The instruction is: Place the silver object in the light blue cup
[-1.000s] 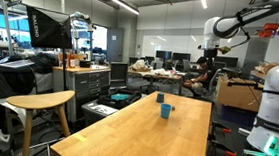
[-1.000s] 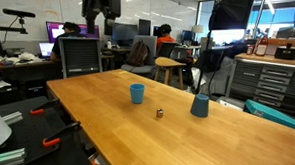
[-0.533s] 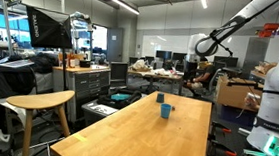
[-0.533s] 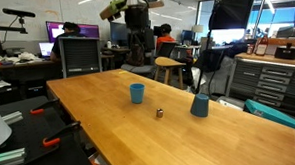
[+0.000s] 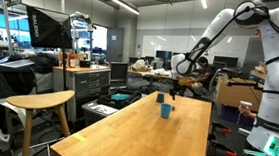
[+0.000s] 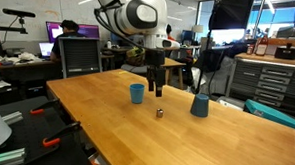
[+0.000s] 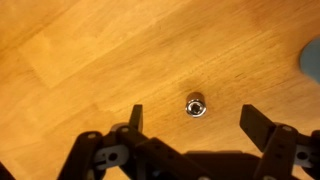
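Note:
Next, my gripper moves straight down over the silver object before closing around the object's sides, since the object is still below my open fingers.
The silver object (image 7: 196, 105) is a small metal cylinder lying on the light-wood table (image 6: 220, 139); it also shows in an exterior view (image 6: 159, 113). My gripper (image 7: 198, 122) is open and empty, its two dark fingers to either side of the object and above it. In both exterior views the gripper (image 6: 158, 89) (image 5: 180, 73) hangs above the table. The light blue cup (image 6: 137, 93) stands upright beside the gripper, a little away from the silver object; it also shows in an exterior view (image 5: 164, 110).
A darker blue cup (image 6: 200, 105) stands on the table on the far side of the silver object. A blue edge (image 7: 311, 55) shows at the wrist view's right border. A wooden stool (image 5: 39, 104) and cabinets (image 6: 273, 82) stand beside the table.
The arm has swung in from high beyond the table and come down over the table. The gripper now hangs open just above the silver object. The cups and the object have not moved.

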You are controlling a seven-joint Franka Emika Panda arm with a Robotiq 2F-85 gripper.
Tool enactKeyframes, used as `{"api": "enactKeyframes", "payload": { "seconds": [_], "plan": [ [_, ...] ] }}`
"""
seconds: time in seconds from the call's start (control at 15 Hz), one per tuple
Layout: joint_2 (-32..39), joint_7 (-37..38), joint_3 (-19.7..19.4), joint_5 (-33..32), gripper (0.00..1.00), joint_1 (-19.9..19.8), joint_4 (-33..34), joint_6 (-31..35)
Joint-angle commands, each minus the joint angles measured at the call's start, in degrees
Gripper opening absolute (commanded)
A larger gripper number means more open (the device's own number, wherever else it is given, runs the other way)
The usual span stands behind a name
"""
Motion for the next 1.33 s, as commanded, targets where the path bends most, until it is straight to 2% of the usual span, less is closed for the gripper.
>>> {"api": "enactKeyframes", "payload": {
  "seconds": [0.0, 0.27, 0.6, 0.67, 0.73, 0.93, 1.0, 1.07, 1.13, 1.27],
  "plan": [
    [13.7, 1.4, -0.3, 5.0, 1.00, 0.0, 13.7, -3.8],
    [20.0, 0.4, -0.3, 8.3, 1.00, 0.1, 19.4, -5.9],
    [20.5, -0.1, 0.0, 11.0, 1.00, -0.3, 18.5, -11.0],
    [20.5, -0.4, -0.1, 11.1, 0.75, -0.4, 18.5, -11.4],
    [20.3, -0.6, -0.2, 11.3, 0.73, -0.6, 18.4, -11.1],
    [19.9, -0.4, -0.9, 10.8, 0.49, -0.6, 18.9, -9.2],
    [20.0, -0.2, -1.2, 10.5, 0.84, -0.4, 19.4, -8.6],
    [20.2, -0.1, -1.4, 10.2, 0.85, -0.4, 19.6, -8.0],
    [20.2, -0.1, -1.6, 10.1, 0.37, -0.3, 19.7, -7.5],
    [20.0, -1.1, -1.1, 11.0, 0.40, -1.1, 19.6, -7.9]
  ]
}}
